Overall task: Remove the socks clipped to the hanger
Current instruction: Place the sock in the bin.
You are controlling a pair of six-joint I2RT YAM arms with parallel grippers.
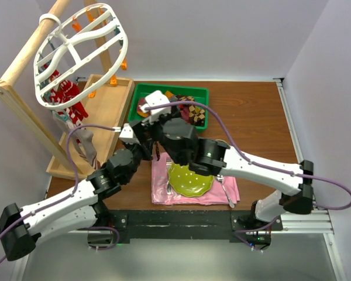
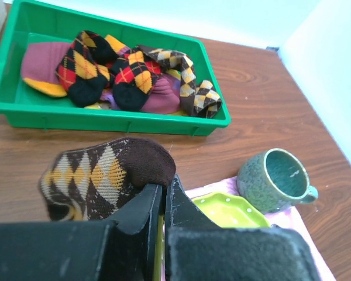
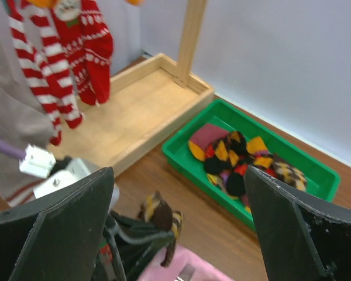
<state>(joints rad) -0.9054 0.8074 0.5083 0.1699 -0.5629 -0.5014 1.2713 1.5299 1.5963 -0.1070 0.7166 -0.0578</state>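
Observation:
The left gripper carries the dark brown argyle sock (image 2: 105, 175) outward next, over the green tray and down into it, because the other loose socks lie there.
The white oval hanger (image 1: 82, 52) hangs from the wooden pole at the back left. Red-and-white striped socks (image 3: 76, 52) and a grey sock (image 3: 11, 129) hang clipped under it. My left gripper (image 2: 165, 186) is shut on a dark brown argyle sock (image 2: 105, 175), held above the table just in front of the green tray (image 2: 105, 120). Several loose socks (image 2: 134, 76) lie in the tray. My right gripper (image 3: 178, 170) stands wide open and holds nothing, above the left gripper and its brown argyle sock (image 3: 161, 213).
The wooden rack's base (image 3: 123, 111) lies left of the tray. A green-blue mug (image 2: 275, 178) and a lime plate (image 2: 231, 211) rest on a pink napkin (image 2: 307, 234) at the front middle. The right arm crosses over the napkin in the top view.

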